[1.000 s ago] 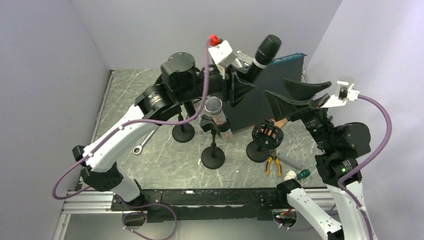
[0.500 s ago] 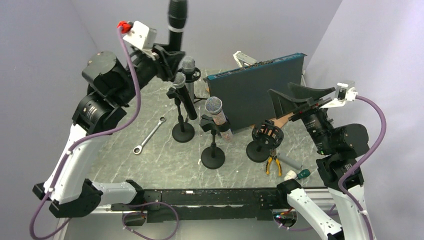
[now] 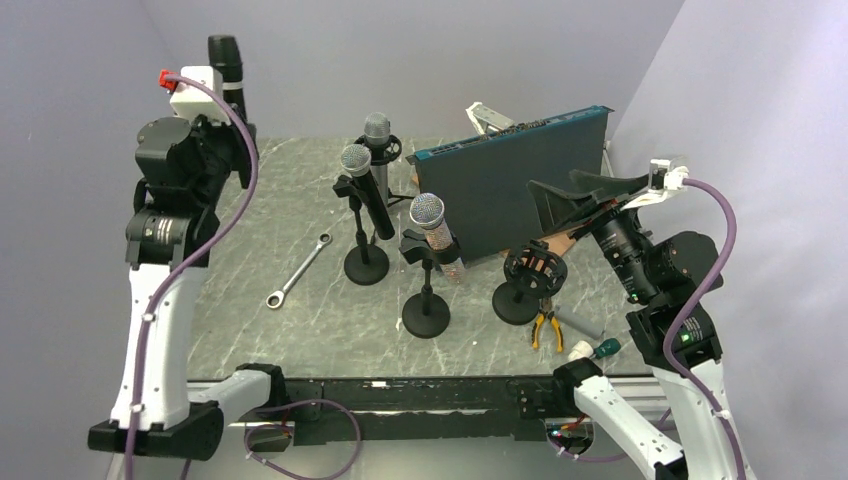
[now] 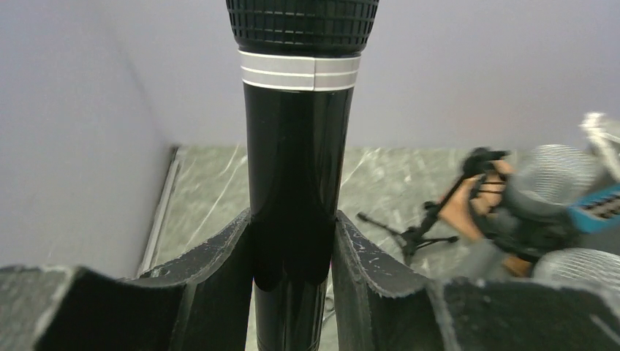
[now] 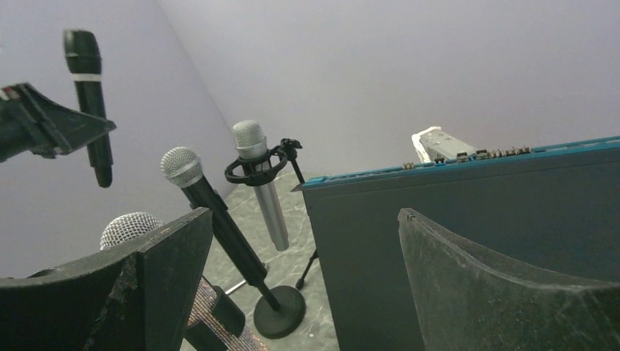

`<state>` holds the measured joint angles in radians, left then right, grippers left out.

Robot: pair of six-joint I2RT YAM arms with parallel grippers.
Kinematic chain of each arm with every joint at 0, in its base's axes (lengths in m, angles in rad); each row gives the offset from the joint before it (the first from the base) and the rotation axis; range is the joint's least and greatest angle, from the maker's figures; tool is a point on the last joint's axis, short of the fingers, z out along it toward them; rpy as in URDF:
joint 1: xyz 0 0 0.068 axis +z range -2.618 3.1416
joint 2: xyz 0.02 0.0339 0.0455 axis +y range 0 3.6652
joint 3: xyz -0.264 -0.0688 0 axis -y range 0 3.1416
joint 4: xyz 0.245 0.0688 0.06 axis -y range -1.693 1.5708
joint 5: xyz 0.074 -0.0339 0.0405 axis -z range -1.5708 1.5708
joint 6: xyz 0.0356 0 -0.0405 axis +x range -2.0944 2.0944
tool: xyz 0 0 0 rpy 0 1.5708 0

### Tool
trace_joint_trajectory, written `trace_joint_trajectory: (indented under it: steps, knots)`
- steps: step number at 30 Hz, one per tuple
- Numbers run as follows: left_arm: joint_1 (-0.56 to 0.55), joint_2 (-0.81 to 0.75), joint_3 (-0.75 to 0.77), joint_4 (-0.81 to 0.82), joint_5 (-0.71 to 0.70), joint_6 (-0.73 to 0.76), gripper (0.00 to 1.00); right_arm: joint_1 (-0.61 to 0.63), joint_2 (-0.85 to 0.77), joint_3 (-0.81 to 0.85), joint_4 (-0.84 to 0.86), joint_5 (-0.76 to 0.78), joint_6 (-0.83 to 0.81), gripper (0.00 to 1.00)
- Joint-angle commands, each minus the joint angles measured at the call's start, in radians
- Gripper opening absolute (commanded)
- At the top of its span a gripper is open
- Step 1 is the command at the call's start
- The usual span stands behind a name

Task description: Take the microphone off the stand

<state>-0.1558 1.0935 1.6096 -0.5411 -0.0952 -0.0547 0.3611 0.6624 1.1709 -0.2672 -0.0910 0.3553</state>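
Observation:
Next I will move my left gripper down, tilt the upright microphone flat onto the tabletop beyond the wrench's far end, and release it there, because that patch is bare.
A black microphone (image 3: 226,65) with a silver band is held upright, high at the far left by the wall. My left gripper (image 3: 235,125) is shut on its body, the fingers pressed on both sides of the microphone (image 4: 296,146). It also shows at the upper left of the right wrist view, as the microphone (image 5: 88,88). An empty black stand (image 3: 533,272) with a ring cradle stands right of centre. My right gripper (image 3: 578,195) hangs open above and behind that stand, nothing between its fingers (image 5: 468,285).
Three other microphones sit in stands: a black one (image 3: 360,175), a silver one (image 3: 377,135) and a pinkish one (image 3: 432,222). A dark blue-edged box (image 3: 510,185) stands at the back right. A wrench (image 3: 298,270), pliers (image 3: 545,325) and a screwdriver (image 3: 597,349) lie on the table.
My left arm has swung from the back centre to the far left, carrying the black microphone, now upright. The right gripper has shifted only slightly and stays open.

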Motion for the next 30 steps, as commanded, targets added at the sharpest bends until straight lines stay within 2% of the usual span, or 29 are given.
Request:
trace_joint_trajectory:
  steps: [1, 4, 10, 13, 16, 20, 27, 30]
  knots:
    - [0.150, 0.081, -0.096, 0.018, 0.120, -0.094, 0.00, 0.004, 0.017, 0.000, -0.025, 0.022, -0.042, 1.00]
    - [0.220, 0.179, -0.115, 0.032, 0.175, -0.105, 0.00, 0.004, 0.028, -0.012, -0.044, 0.010, -0.047, 1.00]
    - [0.245, 0.476, -0.056, 0.065, 0.289, -0.103, 0.00, 0.003, 0.064, -0.019, -0.131, 0.066, -0.030, 1.00]
    - [0.245, 0.604, -0.062, 0.114, 0.397, -0.098, 0.00, 0.004, 0.111, 0.023, -0.242, 0.243, 0.009, 1.00]
    - [0.247, 0.694, -0.074, 0.151, 0.437, -0.095, 0.00, 0.003, 0.173, 0.078, -0.358, 0.446, 0.065, 1.00]
    - [0.246, 0.777, -0.071, 0.181, 0.510, -0.092, 0.02, 0.003, 0.174, 0.079, -0.400, 0.650, 0.133, 1.00]
    - [0.246, 0.961, 0.063, 0.053, 0.557, -0.085, 0.01, 0.003, 0.182, 0.106, -0.496, 0.834, 0.210, 1.00]
    - [0.246, 1.010, 0.092, 0.028, 0.560, -0.088, 0.00, 0.003, 0.144, 0.082, -0.472, 0.829, 0.167, 1.00]
